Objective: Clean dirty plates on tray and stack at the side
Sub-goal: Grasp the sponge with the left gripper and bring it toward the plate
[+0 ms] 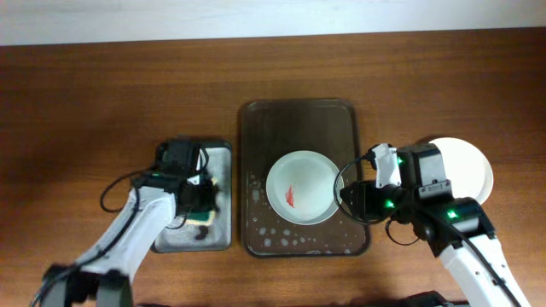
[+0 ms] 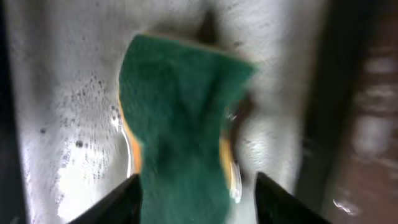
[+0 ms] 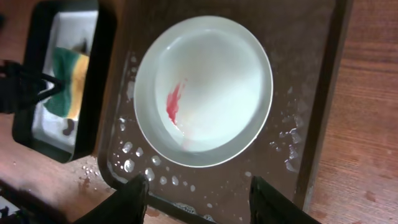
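Observation:
My right gripper lowers and reaches outward onto the plate's clean rim facing the table's white plates next, since the red smear sits toward the opposite side.
One white plate (image 1: pixel 311 175) with a red smear lies in the near half of the dark brown tray (image 1: pixel 294 124). In the right wrist view the plate (image 3: pixel 217 74) shows above my right gripper (image 3: pixel 199 199), which is open and empty over the tray's wet near rim (image 3: pixel 311 93); overhead it sits at the plate's right edge (image 1: pixel 351 194). White plates (image 1: pixel 469 162) lie on the table right of the tray; I cannot tell how many. My left gripper (image 2: pixel 198 199) is open, its jaws either side of a green-and-yellow sponge (image 2: pixel 180 118).
The sponge lies in a smaller black-rimmed grey tray (image 1: pixel 220 158) left of the brown tray, wet and speckled inside (image 2: pixel 62 93); the right wrist view shows it too (image 3: pixel 102 74). Water drops cover the brown tray's near end and the table by its corner.

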